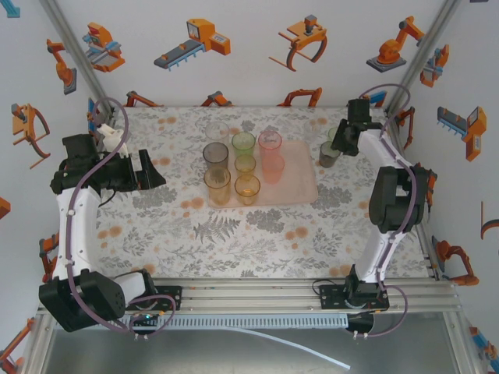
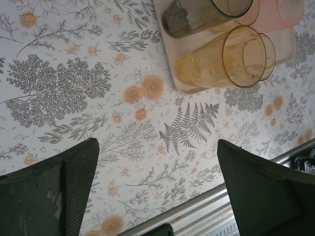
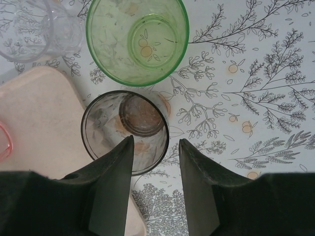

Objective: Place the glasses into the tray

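I need to lower my right gripper to the smoky grey glass's rim, at the side away from the tray (image 1: 300,185), and close it there.
The pale pink tray (image 1: 300,185) lies mid-table and holds several glasses, among them a grey one (image 1: 216,153), a green one (image 1: 243,142), a pink one (image 1: 270,160) and two orange ones (image 1: 217,185). Right of the tray, on the cloth, stand a smoky grey glass (image 3: 106,125) and a green glass (image 3: 138,39). My right gripper (image 3: 155,140) hangs over the grey glass (image 1: 327,157), open, one finger above its inside and the other outside its rim. My left gripper (image 2: 157,145) is wide open over bare cloth left of the tray, holding nothing.
A clear glass (image 3: 34,27) stands just beyond the tray's far right corner (image 3: 34,113). In the left wrist view an orange glass (image 2: 231,59) and a grey glass (image 2: 197,14) sit by the tray's edge (image 2: 179,83). The table's metal front rail (image 2: 211,201) runs below.
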Available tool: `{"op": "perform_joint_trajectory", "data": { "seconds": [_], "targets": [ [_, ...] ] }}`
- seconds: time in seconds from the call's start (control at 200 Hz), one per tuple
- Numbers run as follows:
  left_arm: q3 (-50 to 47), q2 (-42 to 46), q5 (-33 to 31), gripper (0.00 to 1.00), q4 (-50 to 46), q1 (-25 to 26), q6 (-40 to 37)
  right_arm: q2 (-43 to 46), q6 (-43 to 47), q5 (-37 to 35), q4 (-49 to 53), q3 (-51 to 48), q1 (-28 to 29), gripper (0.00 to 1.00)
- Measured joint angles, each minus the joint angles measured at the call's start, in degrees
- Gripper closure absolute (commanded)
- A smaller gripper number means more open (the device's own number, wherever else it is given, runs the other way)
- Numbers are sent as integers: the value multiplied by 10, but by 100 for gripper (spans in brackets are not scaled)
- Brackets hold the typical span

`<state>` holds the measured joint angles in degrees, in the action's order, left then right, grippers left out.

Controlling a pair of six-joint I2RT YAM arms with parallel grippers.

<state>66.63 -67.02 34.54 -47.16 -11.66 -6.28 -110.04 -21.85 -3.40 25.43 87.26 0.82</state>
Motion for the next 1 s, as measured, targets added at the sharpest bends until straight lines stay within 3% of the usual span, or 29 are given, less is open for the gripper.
{"op": "perform_joint_trajectory", "data": {
  "seconds": [0.446, 1.001],
  "targets": [
    [0, -8, 0, 3, 0, 0, 0, -33, 3, 10, 0, 8, -1, 64],
    [0, -9, 0, 3, 0, 0, 0, -33, 9, 8, 0, 8, -1, 80]
  ]
}}
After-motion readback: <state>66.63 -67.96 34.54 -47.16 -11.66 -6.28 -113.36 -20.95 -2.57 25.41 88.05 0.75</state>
